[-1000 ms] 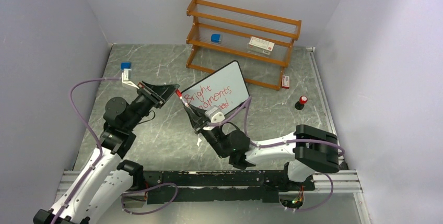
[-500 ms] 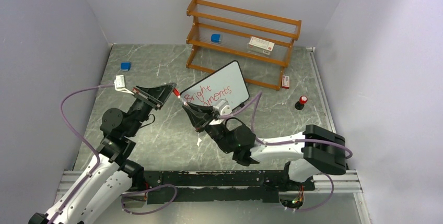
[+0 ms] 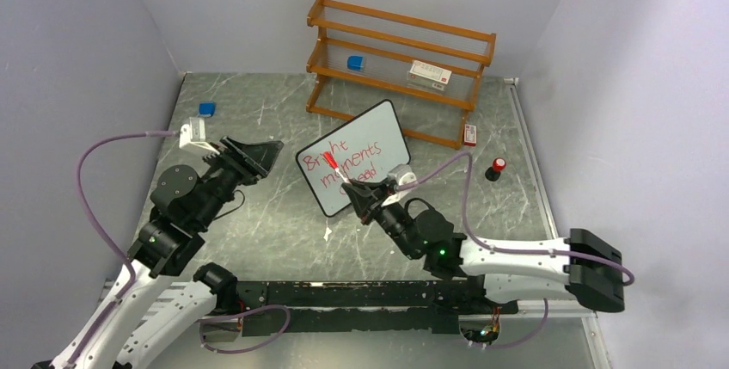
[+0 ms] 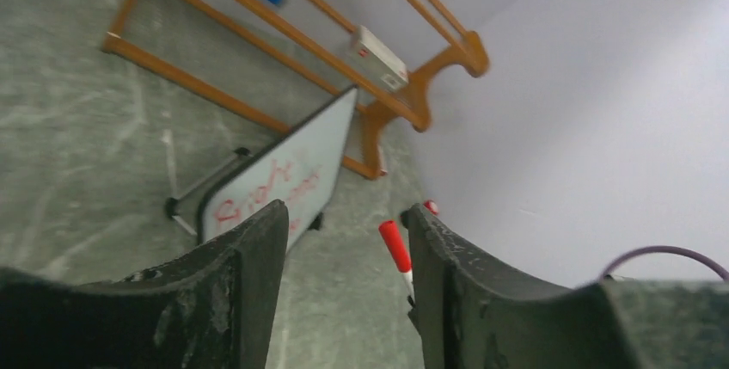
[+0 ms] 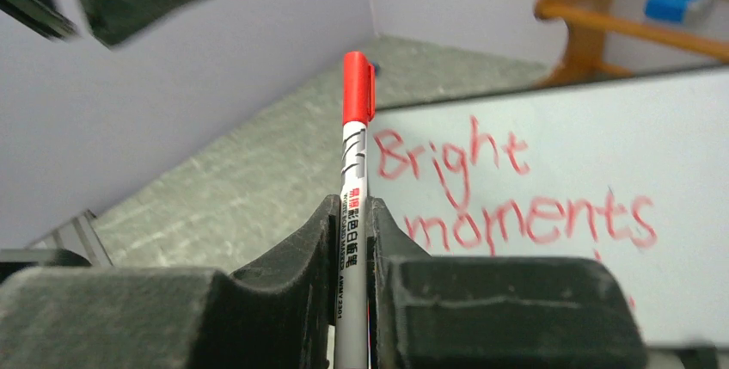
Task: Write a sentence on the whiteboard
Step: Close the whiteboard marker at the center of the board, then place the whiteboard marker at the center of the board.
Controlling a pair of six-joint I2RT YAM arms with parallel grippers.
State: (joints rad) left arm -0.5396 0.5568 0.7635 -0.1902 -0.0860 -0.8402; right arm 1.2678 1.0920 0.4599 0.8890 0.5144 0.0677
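Note:
I need to move my right gripper back from the whiteboard [image 3: 365, 150] next, because the marker [image 5: 354, 154] is capped. I should then tilt my right gripper down and lower it to the bare table in front of the board.
The whiteboard [image 3: 365, 150] stands tilted mid-table in front of the shelf, with red writing reading "Bright moments" and a partly hidden third line. My right gripper [image 3: 352, 190] is shut on a white marker with a red cap [image 3: 333, 163], held just before the board's lower left part, cap end pointing up and left. In the right wrist view the marker [image 5: 354, 154] sticks up between my fingers, and the whiteboard [image 5: 559, 171] is close behind. My left gripper [image 3: 268, 150] is open and empty, left of the board. In its wrist view the whiteboard [image 4: 275, 171] and marker [image 4: 395, 247] show between the fingers.
A wooden shelf [image 3: 400, 42] stands at the back with a blue block [image 3: 355, 63] and a white box [image 3: 429, 73]. A small red-and-white box [image 3: 469, 134] leans by its right foot. A red-topped knob [image 3: 498, 166] and a blue block [image 3: 207, 109] lie on the table.
My right arm has stretched out to the right, carrying the marker from the board's left edge to its lower front. My left gripper has drawn back left, away from the marker.

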